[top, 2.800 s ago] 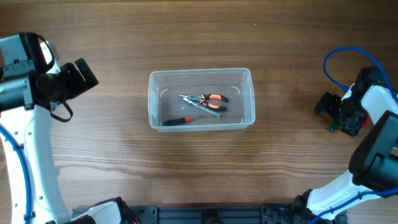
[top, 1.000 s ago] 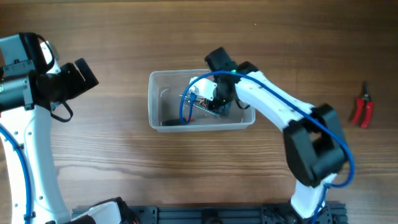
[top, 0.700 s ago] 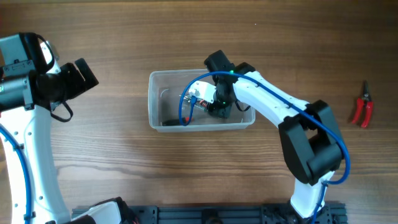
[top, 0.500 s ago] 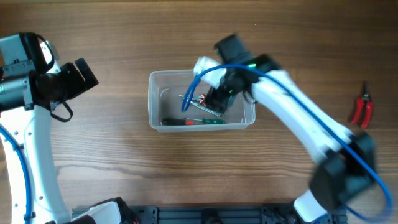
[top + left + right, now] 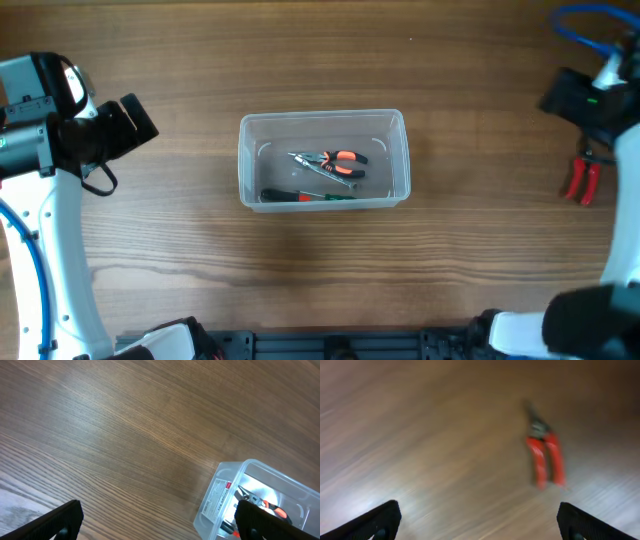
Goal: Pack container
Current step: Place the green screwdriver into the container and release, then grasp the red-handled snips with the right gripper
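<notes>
The right gripper lowers with open fingers over the red-handled cutters' handle nearer the container next, since the cutters lie unpacked on the tabletop below it.
The clear plastic container (image 5: 322,116) sits mid-table. In it lie orange-handled pliers (image 5: 338,160) and two screwdrivers, one black-and-red and one green (image 5: 310,196), along the front wall. The container's corner also shows in the left wrist view (image 5: 220,499). My left gripper (image 5: 133,119) hangs open and empty over bare wood left of the container; in its own view (image 5: 160,525) the jaws stand wide apart. My right gripper (image 5: 566,94) is at the far right edge, open and empty (image 5: 480,527). Red-handled cutters (image 5: 581,180) lie on the table just below it, blurred in the right wrist view (image 5: 546,458).
The table is brown wood. The left arm's white links (image 5: 50,250) run down the left edge. A blue cable (image 5: 585,15) loops above the right arm. A black rail (image 5: 340,345) runs along the front edge.
My right arm has pulled out of the container and swung to the far right, near the red cutters. A green-handled screwdriver now lies in the container. The left arm has not moved.
</notes>
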Robot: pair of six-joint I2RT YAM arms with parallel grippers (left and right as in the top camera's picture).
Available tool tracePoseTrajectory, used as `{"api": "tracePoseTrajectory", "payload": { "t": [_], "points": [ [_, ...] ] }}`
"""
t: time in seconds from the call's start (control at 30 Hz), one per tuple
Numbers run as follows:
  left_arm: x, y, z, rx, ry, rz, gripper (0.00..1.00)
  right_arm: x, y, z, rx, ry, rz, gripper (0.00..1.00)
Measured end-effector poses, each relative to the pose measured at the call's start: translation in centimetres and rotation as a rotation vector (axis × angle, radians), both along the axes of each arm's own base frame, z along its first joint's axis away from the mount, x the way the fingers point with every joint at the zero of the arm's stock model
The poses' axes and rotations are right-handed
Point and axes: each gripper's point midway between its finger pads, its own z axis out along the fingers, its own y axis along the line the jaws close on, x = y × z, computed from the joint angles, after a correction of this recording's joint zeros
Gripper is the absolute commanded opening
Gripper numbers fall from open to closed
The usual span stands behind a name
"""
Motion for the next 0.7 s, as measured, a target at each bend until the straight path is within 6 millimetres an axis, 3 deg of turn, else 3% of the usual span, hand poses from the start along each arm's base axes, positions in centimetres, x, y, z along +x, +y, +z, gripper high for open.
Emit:
{"api": "tracePoseTrajectory", "payload": {
  "t": [0.03,0.07,0.17,0.27,0.5,0.7],
  "points": [
    [0.0,0.0,0.0,-0.001,0.001,0.000,1.00,-1.1,-2.9,-1.7,0.024,0.048,-0.088,0.99],
    [0.0,0.0,0.0,-0.001,0.001,0.000,1.00,-1.7,-4.3,-3.0,0.044,0.081,-0.127,1.00],
    [0.0,0.0,0.0,0.000,0.000,0.000,1.00,-2.3,-6.8,-7.3,0.096,0.181,-0.164,1.00],
    [0.0,0.0,0.0,0.000,0.000,0.000,1.00,-2.3,-7.1,-11.5,0.145,0.279,-0.135,1.00],
    [0.0,0.0,0.0,-0.001,0.001,0.000,1.00,-2.1,-6.9,-17.8,0.214,0.400,-0.100,1.00],
    [0.0,0.0,0.0,-0.001,0.001,0.000,1.00,-1.3,-7.4,-19.2,0.193,0.373,-0.081,0.99]
  ]
}}
